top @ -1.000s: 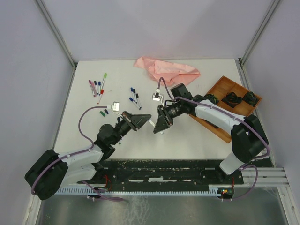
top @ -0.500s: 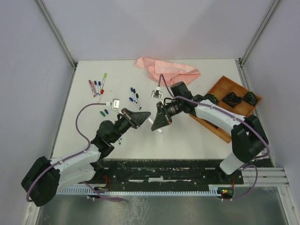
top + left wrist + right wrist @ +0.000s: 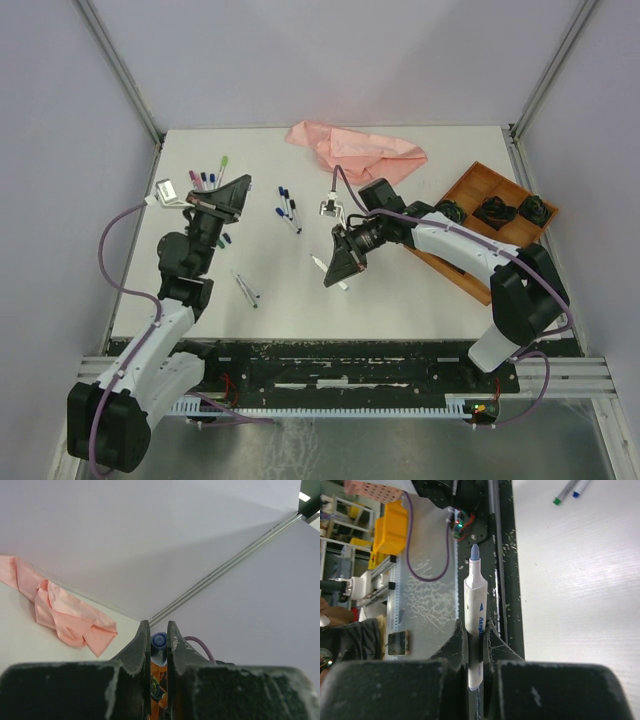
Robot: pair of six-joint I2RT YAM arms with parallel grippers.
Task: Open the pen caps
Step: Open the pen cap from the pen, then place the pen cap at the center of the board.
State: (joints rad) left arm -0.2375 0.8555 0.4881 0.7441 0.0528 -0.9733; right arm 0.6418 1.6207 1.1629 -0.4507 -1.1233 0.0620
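The blue cap is off the body of the white pen, so my left gripper will tilt down and lower the cap onto the table (image 3: 228, 245) beside the green and blue caps.
My left gripper (image 3: 243, 183) is raised over the table's left side, shut on a small blue pen cap (image 3: 159, 641) that peeks out between its fingertips (image 3: 143, 636). Near the table's middle, my right gripper (image 3: 332, 276) is shut on a white pen barrel (image 3: 476, 605). The barrel's blue tip (image 3: 474, 551) is bare and points left and toward the back. In the top view the same barrel (image 3: 318, 263) sticks out on both sides of the jaws. Capped pens (image 3: 205, 185) lie just under and left of the left gripper.
More capped pens (image 3: 288, 206) lie at centre-left, and two thin pens (image 3: 246, 289) lie near the left arm. A pink cloth (image 3: 356, 149) is at the back. A wooden tray (image 3: 468, 187) with dark objects sits at the right.
The two grippers were together at the table's middle. The left arm has swung away left and back with the blue cap. The right gripper stays put, gripping the barrel.
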